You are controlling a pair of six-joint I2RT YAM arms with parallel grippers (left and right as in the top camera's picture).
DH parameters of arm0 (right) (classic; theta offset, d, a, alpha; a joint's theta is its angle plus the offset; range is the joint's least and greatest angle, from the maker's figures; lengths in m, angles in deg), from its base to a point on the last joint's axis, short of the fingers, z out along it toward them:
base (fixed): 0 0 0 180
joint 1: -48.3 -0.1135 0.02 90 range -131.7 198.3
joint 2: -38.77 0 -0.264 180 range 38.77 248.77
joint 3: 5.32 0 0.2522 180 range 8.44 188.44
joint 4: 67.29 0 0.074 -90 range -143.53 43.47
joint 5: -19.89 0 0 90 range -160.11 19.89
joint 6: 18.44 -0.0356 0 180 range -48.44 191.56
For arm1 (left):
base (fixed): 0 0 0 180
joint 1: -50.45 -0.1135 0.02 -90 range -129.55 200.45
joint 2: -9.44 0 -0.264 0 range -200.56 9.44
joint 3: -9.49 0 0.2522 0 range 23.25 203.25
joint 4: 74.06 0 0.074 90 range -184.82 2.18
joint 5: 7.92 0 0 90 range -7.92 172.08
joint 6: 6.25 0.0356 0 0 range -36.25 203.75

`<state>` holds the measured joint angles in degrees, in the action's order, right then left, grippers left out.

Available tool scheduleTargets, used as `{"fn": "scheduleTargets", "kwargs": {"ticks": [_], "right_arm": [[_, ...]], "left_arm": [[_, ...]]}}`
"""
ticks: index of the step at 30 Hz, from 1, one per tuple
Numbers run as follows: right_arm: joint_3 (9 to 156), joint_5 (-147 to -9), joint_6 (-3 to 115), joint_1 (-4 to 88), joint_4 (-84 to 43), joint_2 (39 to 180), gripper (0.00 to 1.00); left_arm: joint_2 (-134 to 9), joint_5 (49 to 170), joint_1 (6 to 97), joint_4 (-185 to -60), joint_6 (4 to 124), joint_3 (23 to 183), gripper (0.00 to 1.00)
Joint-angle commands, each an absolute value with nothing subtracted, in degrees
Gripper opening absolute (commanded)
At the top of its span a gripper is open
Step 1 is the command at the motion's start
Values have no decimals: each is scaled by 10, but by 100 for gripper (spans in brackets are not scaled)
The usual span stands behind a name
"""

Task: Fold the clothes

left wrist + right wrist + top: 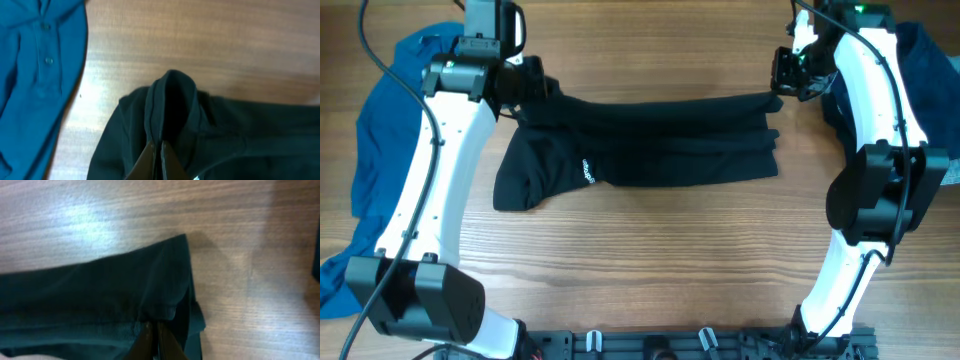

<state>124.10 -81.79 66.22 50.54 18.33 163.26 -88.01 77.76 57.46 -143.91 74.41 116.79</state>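
Note:
My left gripper goes down onto the black top's end by the blue shirt next and lets go of the pinched fold, since the fold is still raised.
A black top point(640, 145) with a small white logo lies stretched across the middle of the wooden table. My left gripper point(527, 83) is shut on its upper left edge, where the cloth bunches into a raised fold point(172, 107) between the jaws point(161, 146). My right gripper point(782, 82) is shut on the top's upper right corner point(167, 300), pinched at the fingertips point(154, 326). A bright blue collared shirt point(380, 150) lies at the table's left edge, its buttons point(48, 60) showing in the left wrist view. A navy piece point(925, 70) lies at the far right.
Bare wood table point(650, 270) extends in front of the black top toward the arm bases point(650, 345). The blue shirt lies on the table at the left beside the left arm point(430, 190). The right arm point(880, 130) stands over the navy piece.

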Motion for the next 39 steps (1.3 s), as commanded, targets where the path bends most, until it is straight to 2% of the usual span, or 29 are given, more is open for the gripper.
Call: {"fn": "scheduleTargets", "kwargs": {"ticks": [1,13,15,16,17,18,19,20,22,24,28,30,39], "right_arm": [[1242,-825,673,503,198,1612,4],[1183,-791,668,507,227,1612,4],[1178,-791,669,508,233,1612,5],[1178,-791,669,508,237,1612,9],[1178,-791,669,509,241,1612,21],[1178,-791,669,509,246,1612,38],[1178,-791,669,510,250,1612,69],[1178,-791,670,510,255,1612,79],[1178,-791,671,513,266,1612,85],[1178,-791,671,519,269,1612,89],[1175,-797,681,527,254,1612,91],[1163,-821,705,528,236,1612,97],[1041,-870,746,528,116,1612,99]], "left_arm": [[-898,784,571,-1464,738,1172,4],[-971,802,571,-1536,738,1172,5],[-978,801,571,-1549,739,1172,22],[-981,801,571,-1555,739,1172,39],[-982,801,571,-1564,739,1172,55],[-983,800,571,-1571,739,1172,68],[-984,788,570,-1580,740,1172,80],[-984,777,569,-1585,741,1172,89],[-984,750,565,-1594,741,1172,96],[-983,740,555,-1596,741,1172,100],[-983,741,525,-1594,728,1172,100],[-981,746,513,-1588,726,1172,100],[-929,787,472,-1529,726,1172,100]]}}
